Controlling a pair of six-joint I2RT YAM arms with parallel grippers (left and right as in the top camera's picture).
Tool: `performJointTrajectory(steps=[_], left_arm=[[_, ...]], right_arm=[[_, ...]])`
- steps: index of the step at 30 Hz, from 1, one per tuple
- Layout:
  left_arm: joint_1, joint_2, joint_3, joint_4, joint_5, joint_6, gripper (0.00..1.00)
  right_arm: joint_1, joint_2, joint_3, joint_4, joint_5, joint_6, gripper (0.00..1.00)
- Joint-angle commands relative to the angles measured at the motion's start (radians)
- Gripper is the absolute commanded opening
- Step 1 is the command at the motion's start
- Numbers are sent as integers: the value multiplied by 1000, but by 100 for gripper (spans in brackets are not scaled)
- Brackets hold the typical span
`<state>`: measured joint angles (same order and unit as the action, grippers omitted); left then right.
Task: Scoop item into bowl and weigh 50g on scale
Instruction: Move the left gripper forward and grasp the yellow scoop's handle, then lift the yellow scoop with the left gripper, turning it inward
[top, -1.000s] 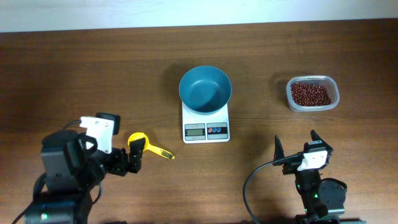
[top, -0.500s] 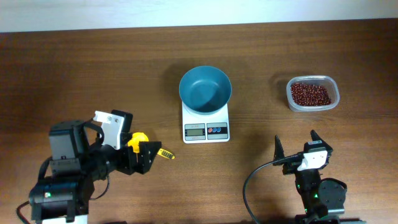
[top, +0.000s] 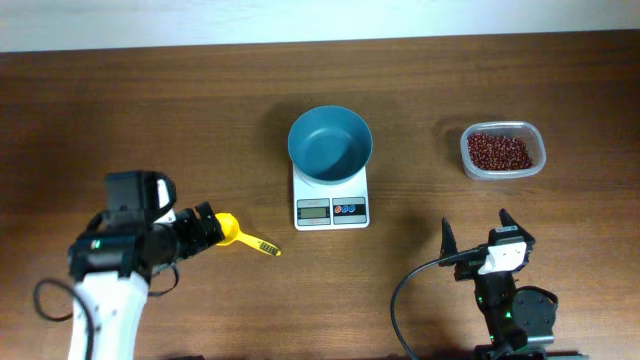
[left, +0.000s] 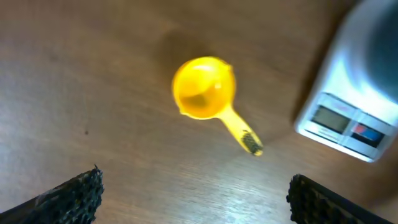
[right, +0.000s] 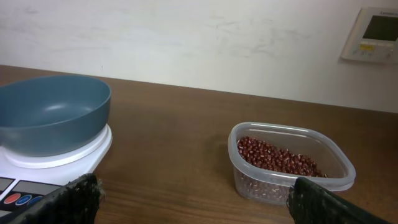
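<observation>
The yellow scoop's cup lies open side up below the fingers, so my left gripper should next move down astride the yellow scoop's cup rim, on the side away from the scale (top: 331, 209).
The teal bowl (top: 330, 142) (right: 53, 115) stands empty on the white scale (top: 331, 209) (left: 348, 118) (right: 62, 155). The red-brown beans (top: 499, 150) (right: 280, 157) fill a clear tub (top: 503, 168) (right: 289, 174) at the right. A yellow scoop (top: 230, 230) (left: 204, 87) lies on the table left of the scale, handle pointing right. My left gripper (top: 207, 227) (left: 194, 186) is open just left of the scoop, which lies ahead of the fingers, not between them. Near the front edge my right gripper (top: 476, 225) (right: 194, 186) is open and holds nothing.
Bare brown wood (top: 150, 120) lies around everything. A pale wall (right: 186, 37) with a small control panel (right: 371, 34) stands behind the table. A black cable (top: 400, 290) loops beside the right arm's base.
The left arm has swung and turned; its gripper, earlier over the scoop's cup, now sits just left of it. Scoop, bowl, scale, tub and right arm have not moved.
</observation>
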<state>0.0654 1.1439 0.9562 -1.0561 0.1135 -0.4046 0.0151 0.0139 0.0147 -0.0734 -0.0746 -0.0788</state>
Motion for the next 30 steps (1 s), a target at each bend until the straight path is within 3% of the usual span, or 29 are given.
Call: performJointTrajectory(steps=[1, 8, 11, 18, 24, 27, 30], left_arm=[[5, 98, -29, 21, -85, -108, 99], [5, 262, -29, 127, -84, -127, 91], [-5, 332, -29, 173, -84, -138, 78], [-57, 473, -29, 254, -84, -161, 76], [-80, 563, -29, 311, -90, -168, 64], [-80, 584, -29, 332, -96, -169, 56], [-80, 591, -29, 346, -95, -172, 39]], right_arm=[[11, -6, -9, 0, 8, 4, 99], [11, -6, -9, 0, 8, 4, 99], [11, -6, -9, 0, 8, 4, 98], [11, -6, -9, 0, 8, 4, 99], [11, -6, -9, 0, 8, 4, 99], [11, -6, -9, 0, 8, 4, 99], [11, -6, -9, 0, 8, 4, 99]])
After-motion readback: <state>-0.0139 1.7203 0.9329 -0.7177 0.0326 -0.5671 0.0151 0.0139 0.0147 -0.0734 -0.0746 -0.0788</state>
